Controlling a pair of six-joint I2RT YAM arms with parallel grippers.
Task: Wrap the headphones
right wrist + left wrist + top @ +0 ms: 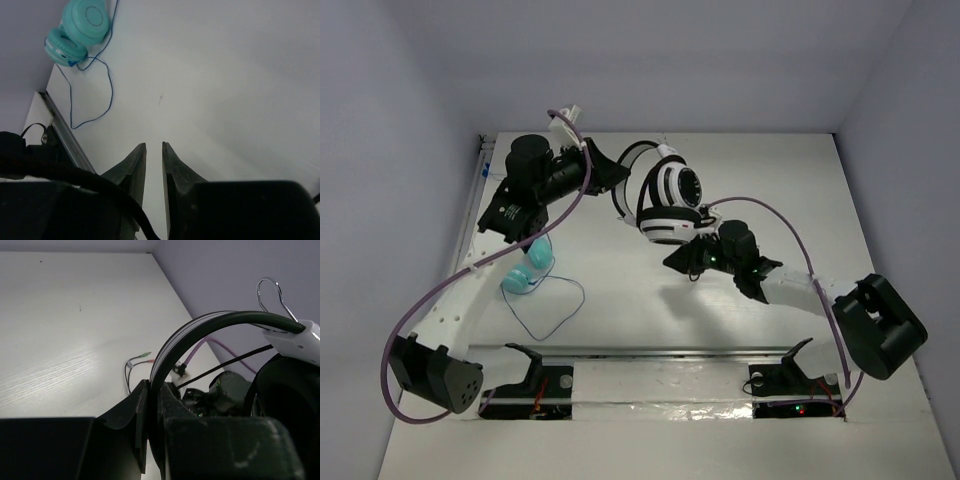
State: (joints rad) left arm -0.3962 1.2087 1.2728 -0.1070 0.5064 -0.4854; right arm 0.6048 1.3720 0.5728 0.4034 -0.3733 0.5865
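Note:
My right gripper will next move back from the earcups toward the metal bar and turn its fingers that way. Then it will close on the cable [225, 365] crossing its fingers.
The black-and-white headphones [670, 195] hang above the table's far middle. My left gripper [613, 180] is shut on their headband [200, 325], which passes between its fingers [154, 390]. My right gripper [682, 262] sits just below and in front of the earcups. Its tips [154, 147] stand a narrow slit apart, with nothing showing between them. The thin black cable [225, 365] runs taut from the earcup side toward the right gripper. In the right wrist view it [90, 177] crosses the left finger and drops into the base of the jaws. The plugs [142, 357] dangle in the air by my right gripper.
A teal headset [528, 270] with a thin blue cord [555, 310] lies on the left; it also shows in the right wrist view [80, 27]. A metal rail [650, 352] runs along the near edge. Purple robot cables [790, 225] arc over both arms. Walls close the back and sides.

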